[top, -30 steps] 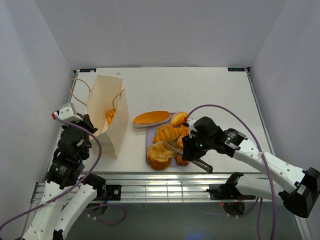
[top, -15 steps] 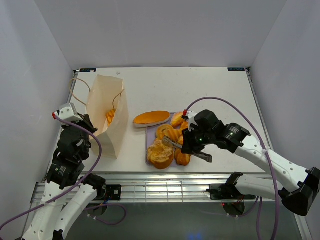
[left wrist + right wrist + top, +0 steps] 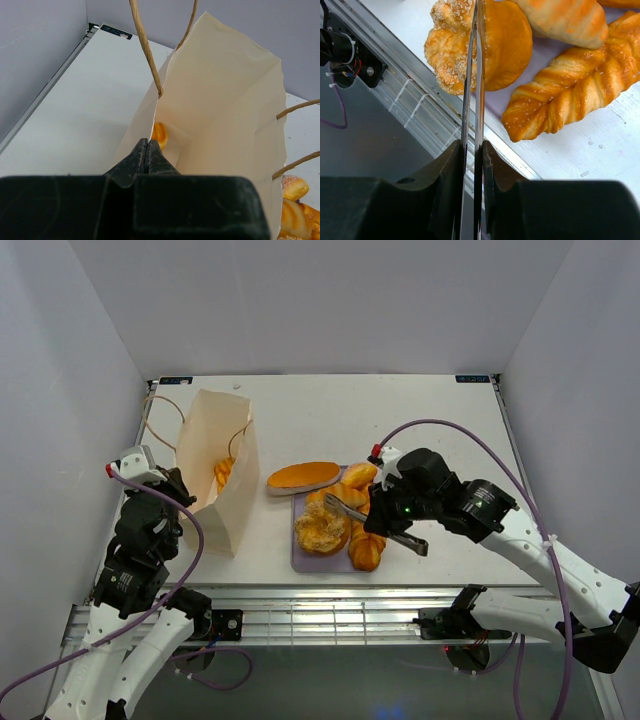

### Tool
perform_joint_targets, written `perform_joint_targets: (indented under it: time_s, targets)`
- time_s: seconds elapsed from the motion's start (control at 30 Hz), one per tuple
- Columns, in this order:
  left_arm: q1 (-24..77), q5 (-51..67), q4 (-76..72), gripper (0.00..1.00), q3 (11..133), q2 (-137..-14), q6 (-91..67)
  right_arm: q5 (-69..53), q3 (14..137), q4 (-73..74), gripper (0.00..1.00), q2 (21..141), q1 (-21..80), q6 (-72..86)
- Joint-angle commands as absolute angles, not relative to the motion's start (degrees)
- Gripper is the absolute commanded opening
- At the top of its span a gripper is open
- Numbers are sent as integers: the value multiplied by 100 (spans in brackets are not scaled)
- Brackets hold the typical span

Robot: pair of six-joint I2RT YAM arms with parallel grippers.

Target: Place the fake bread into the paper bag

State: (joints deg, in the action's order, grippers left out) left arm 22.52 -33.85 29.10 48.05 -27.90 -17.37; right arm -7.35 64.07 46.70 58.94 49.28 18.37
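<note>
I will lift my right gripper, carry the bun (image 3: 322, 527) to the left in the top view and let it go over the bag's opening (image 3: 214, 452), because the paper bag is standing open.
The paper bag (image 3: 215, 475) stands open at the left, with one bread piece (image 3: 160, 135) inside it. My left gripper (image 3: 146, 144) is shut on the bag's near rim (image 3: 150, 107) and shows in the top view (image 3: 178, 490) too. My right gripper (image 3: 472, 146) is shut on silver tongs (image 3: 474, 90), whose arms are squeezed together across a seeded round bun (image 3: 502, 45). That bun (image 3: 322, 527) hangs over the left of the lavender tray (image 3: 312, 562). A braided loaf (image 3: 580, 95) and a croissant (image 3: 565, 17) lie beside it. A long flat loaf (image 3: 303, 475) lies at the tray's far edge.
Several more bread pieces (image 3: 362, 545) lie on the tray under my right gripper (image 3: 385, 523). The table's near metal rail (image 3: 445, 115) runs just below the tray. White enclosure walls stand on the left, right and far sides.
My right gripper has drawn back and up with the tongs. The seeded bun has moved from the tray's near-left corner toward its middle. The left arm and the bag have not moved.
</note>
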Motion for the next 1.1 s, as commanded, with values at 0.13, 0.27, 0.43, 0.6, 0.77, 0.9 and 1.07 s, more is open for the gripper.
perform_joint_targets:
  time_s: [0.13, 0.27, 0.43, 0.6, 0.77, 0.9, 1.07]
  targets:
    - [2276, -3234, 2988, 0, 4974, -2839, -1696, -615, 7039, 4438, 17, 5774, 4957, 1670]
    - [2268, -3226, 3058, 0, 5010, -2821, -1661, -799, 7119, 4307, 17, 5722, 4957, 1679]
    - [2276, -3234, 3094, 0, 5062, -2839, -1626, -1028, 7172, 4122, 17, 5686, 4957, 1767]
    - [2276, -3164, 3094, 0, 5098, -2883, -1626, -958, 7461, 4113, 17, 5739, 4957, 1758]
    - [2276, -3076, 3085, 0, 5089, -2927, -1661, -879, 7865, 4113, 17, 5932, 4966, 1670]
    - [2276, -2980, 3067, 0, 5115, -3006, -1705, -756, 8322, 4105, 16, 6108, 4957, 1609]
    - [2276, -2804, 2980, 0, 5177, -3094, -1810, -607, 8919, 4061, 16, 6372, 4957, 1556]
